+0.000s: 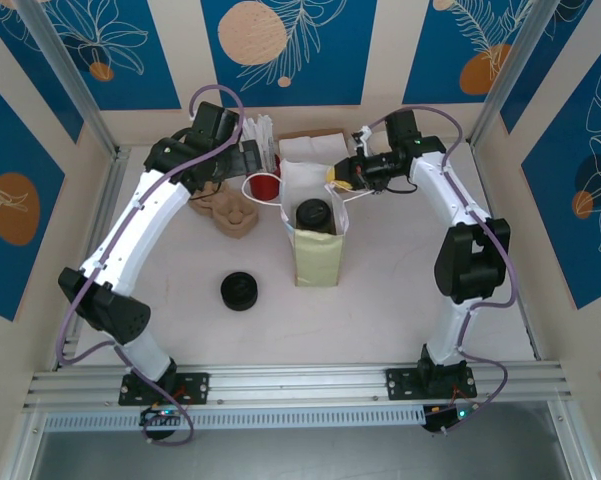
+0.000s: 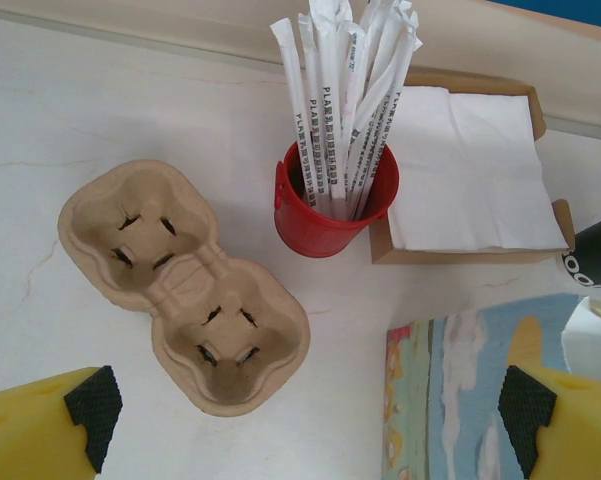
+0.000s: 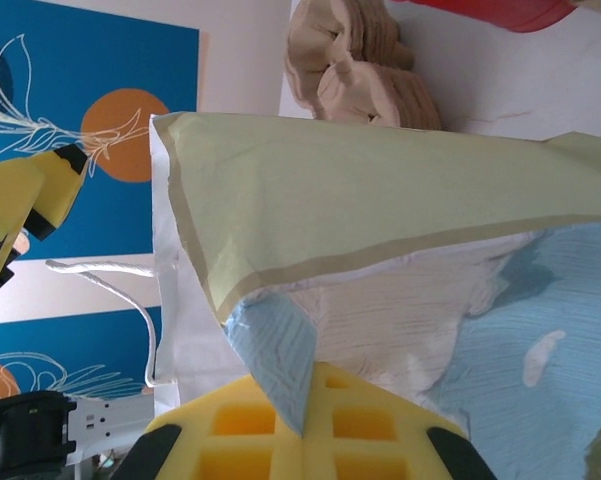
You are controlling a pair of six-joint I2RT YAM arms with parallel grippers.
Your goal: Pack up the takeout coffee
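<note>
The takeout coffee already stands inside, so I will next move my right gripper slightly in toward the bag and open its fingers to let go of the bag's back rim.
The takeout coffee stands inside the open paper bag at mid-table, its round black lid showing from above. My right gripper is shut on the bag's back rim. In the right wrist view the yellow fingers pinch a fold of the bag. My left gripper hovers at the back left, open and holding nothing. In the left wrist view its fingertips stand wide apart above the table, with the bag's printed side at the lower right.
A brown pulp cup carrier lies left of the bag. A red cup of wrapped straws and a cardboard tray of napkins sit behind it. A low stack of black lids lies on the near table. Frame posts border both sides.
</note>
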